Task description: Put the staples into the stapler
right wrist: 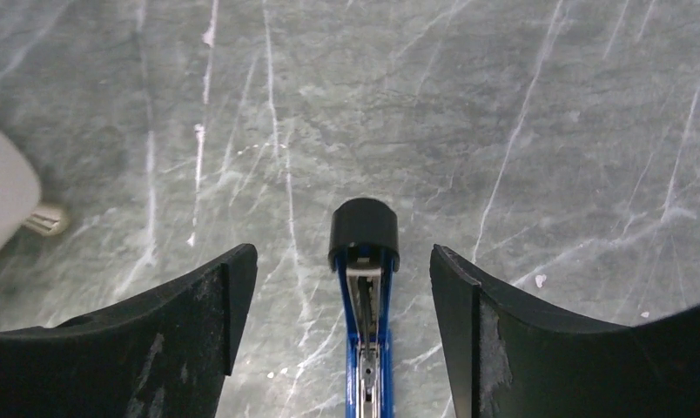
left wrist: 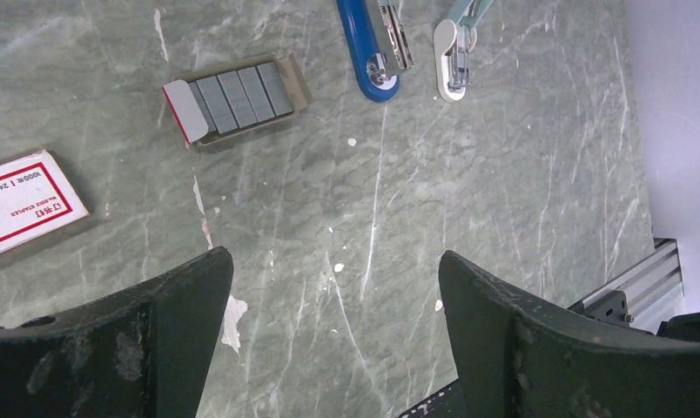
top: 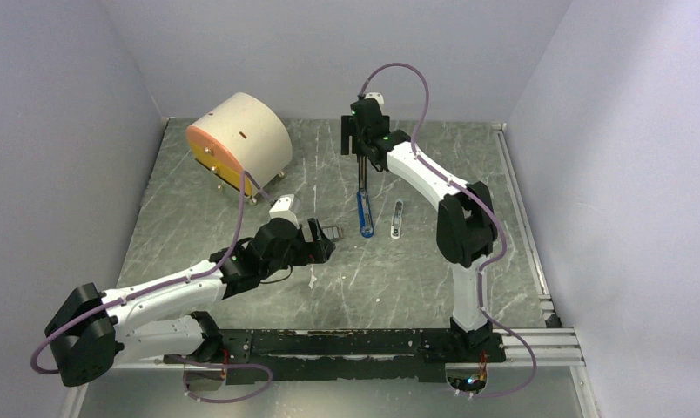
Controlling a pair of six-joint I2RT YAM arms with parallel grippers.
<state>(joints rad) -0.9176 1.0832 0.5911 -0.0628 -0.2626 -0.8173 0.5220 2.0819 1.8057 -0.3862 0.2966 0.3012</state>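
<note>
The robot's right gripper should next go down a little onto the stapler's black end (right wrist: 364, 230) and close on its sides, since that black end is already between the open fingers.
The stapler (top: 365, 214) is long, bright blue with black parts, and lies open in the middle of the table. In the right wrist view its black end and blue channel (right wrist: 364, 348) lie between my open right gripper's (right wrist: 342, 254) fingers without touching them. In the top view my right gripper (top: 356, 150) is over the stapler's far end. The staples (left wrist: 239, 97) are a flat grey block in a small cardboard tray, ahead and left of my open, empty left gripper (left wrist: 333, 287). In the top view they (top: 330, 232) lie just off my left gripper (top: 319, 241).
A red-and-white staple box (left wrist: 24, 205) lies left of the staples. A light-blue and white oblong piece (top: 397, 219) lies right of the stapler; it also shows in the left wrist view (left wrist: 454, 54). A cream cylinder with an orange face (top: 239, 144) stands at the back left.
</note>
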